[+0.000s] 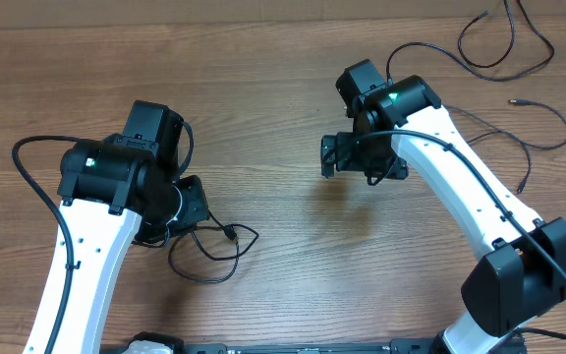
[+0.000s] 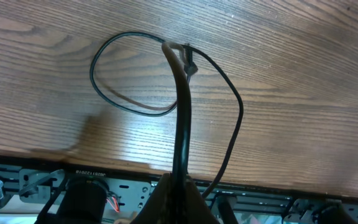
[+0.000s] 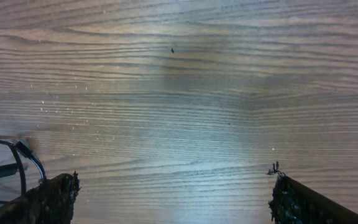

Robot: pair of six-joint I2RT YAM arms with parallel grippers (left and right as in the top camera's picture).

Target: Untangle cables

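Observation:
I will next carry the thin black cable (image 1: 214, 258) with my left gripper away from my base, over the wood beyond the loops.
My left gripper (image 2: 180, 182) is shut on a thin black cable (image 2: 183, 118), which runs up from the jaws to a small plug tip (image 2: 191, 65) and curls into a loop (image 2: 114, 96) on the wood. From overhead this cable (image 1: 214, 258) lies in loops just right of the left gripper (image 1: 191, 205). Two more cables lie apart at the far right: one (image 1: 499, 51) near the back edge, the other (image 1: 543, 126) beside the right arm. My right gripper (image 1: 362, 160) hovers mid-table, open and with nothing between its fingers (image 3: 56, 198). A bit of cable (image 3: 23, 163) shows at the left edge of the right wrist view.
The wooden table (image 1: 273, 88) fills every view. A thick black cord (image 1: 23, 167) arcs off the left arm. A metal rail (image 2: 48, 177) runs along the table's front edge near the arm bases.

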